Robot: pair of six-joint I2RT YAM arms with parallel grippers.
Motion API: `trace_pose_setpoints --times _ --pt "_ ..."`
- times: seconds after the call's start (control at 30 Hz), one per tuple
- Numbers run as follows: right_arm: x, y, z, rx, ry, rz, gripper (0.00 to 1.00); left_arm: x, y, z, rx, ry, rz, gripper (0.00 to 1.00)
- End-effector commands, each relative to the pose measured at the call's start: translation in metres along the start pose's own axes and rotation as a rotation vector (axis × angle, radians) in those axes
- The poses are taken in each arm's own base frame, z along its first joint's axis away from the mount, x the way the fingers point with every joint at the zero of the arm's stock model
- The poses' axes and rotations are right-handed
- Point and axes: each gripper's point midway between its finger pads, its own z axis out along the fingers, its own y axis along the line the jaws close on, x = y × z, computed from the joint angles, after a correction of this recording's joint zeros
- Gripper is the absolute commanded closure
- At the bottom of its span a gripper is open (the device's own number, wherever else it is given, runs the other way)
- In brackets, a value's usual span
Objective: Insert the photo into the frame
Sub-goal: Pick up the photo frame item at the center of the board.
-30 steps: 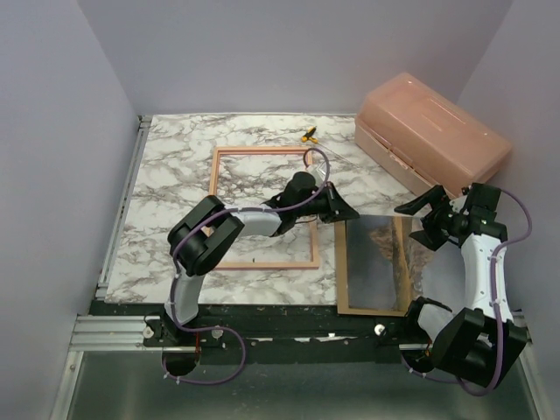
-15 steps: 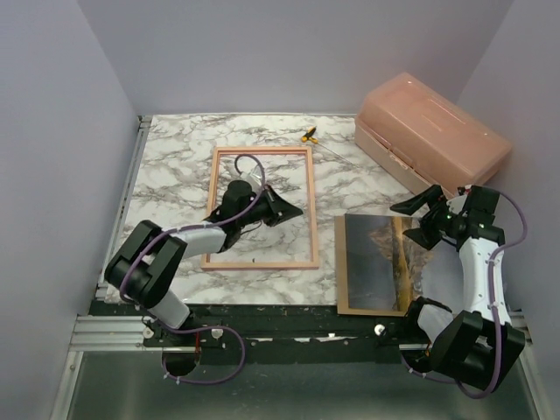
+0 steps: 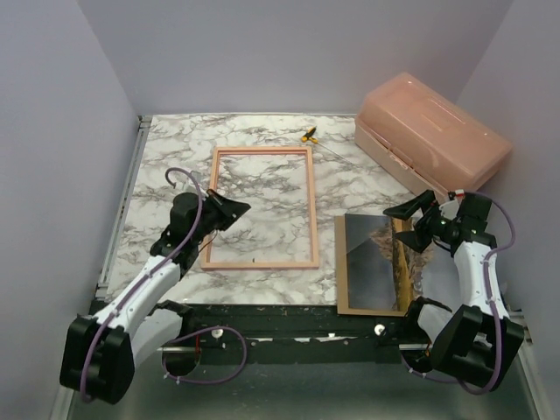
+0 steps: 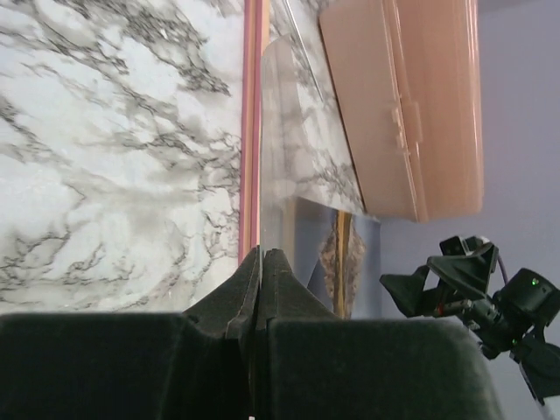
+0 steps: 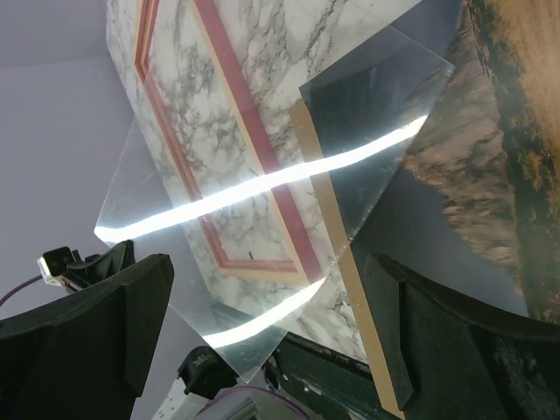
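My right gripper goes left in the top view onto the clear sheet's loose edge (image 5: 353,234) next, since my left gripper holds the sheet's other edge.
The frame (image 3: 262,206) lies flat mid-table, empty, with marble showing through it; it also shows in the left wrist view (image 4: 252,131) and the right wrist view (image 5: 254,149). The photo (image 3: 401,262) lies picture-up on the brown backing board (image 3: 343,280) at the front right, partly under grey glare. My left gripper (image 3: 234,210) is over the frame's left edge. In its wrist view the gripper (image 4: 262,254) is shut on the edge of a thin clear sheet (image 4: 289,131). My right gripper (image 3: 418,220) is open and empty above the middle of the photo's far edge.
A salmon plastic box (image 3: 433,131) stands at the back right, behind the photo. A small yellow and black item (image 3: 308,135) lies just beyond the frame's far edge. The clear sheet glints with a bright reflection in the right wrist view (image 5: 175,227).
My left arm has swung left from the photo's far left corner, across the frame, to the frame's left edge, jaws still shut. My right gripper has shifted slightly left.
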Motion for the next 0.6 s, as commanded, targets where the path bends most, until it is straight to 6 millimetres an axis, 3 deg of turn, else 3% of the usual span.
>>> trace_pose_setpoints --times 0.0,0.27,0.57 --pt "0.010 0.002 0.011 -0.047 0.057 -0.003 0.00 -0.007 0.046 -0.029 -0.207 -0.118 -0.029 1.00" --pt "0.062 -0.004 0.059 0.010 0.213 -0.031 0.00 -0.011 0.096 -0.067 -0.306 -0.355 -0.220 1.00" --pt "0.090 -0.010 0.081 -0.005 0.261 0.007 0.07 0.013 0.108 -0.054 -0.276 -0.288 -0.314 1.00"
